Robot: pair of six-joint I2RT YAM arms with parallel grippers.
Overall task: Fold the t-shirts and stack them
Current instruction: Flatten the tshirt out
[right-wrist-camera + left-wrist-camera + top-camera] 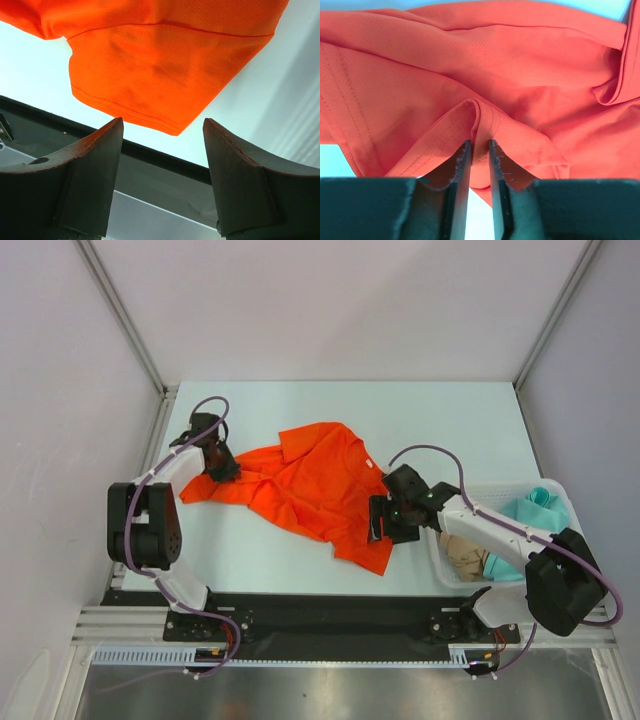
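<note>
My right gripper will go down and back onto the orange-red shirt's hem corner (382,569) (176,129), because that corner is below it, closer to the black front bar.
The orange-red t-shirt (310,485) lies crumpled across the middle of the white table. My left gripper (222,468) is at the shirt's left end. In the left wrist view the gripper (480,145) has its jaws close together, pinching a raised fold of the orange cloth (495,75). My right gripper (378,520) is at the shirt's lower right corner. In the right wrist view it (162,127) stands open and empty, with the hem corner of the shirt (165,65) just beyond its fingertips. A teal-green t-shirt (535,508) and a beige-tan t-shirt (468,558) lie in the basket.
A white mesh basket (437,558) stands at the table's right near corner, under the right arm. The black front rail (165,175) runs along the near edge, close to the right gripper. White walls enclose the table on three sides.
</note>
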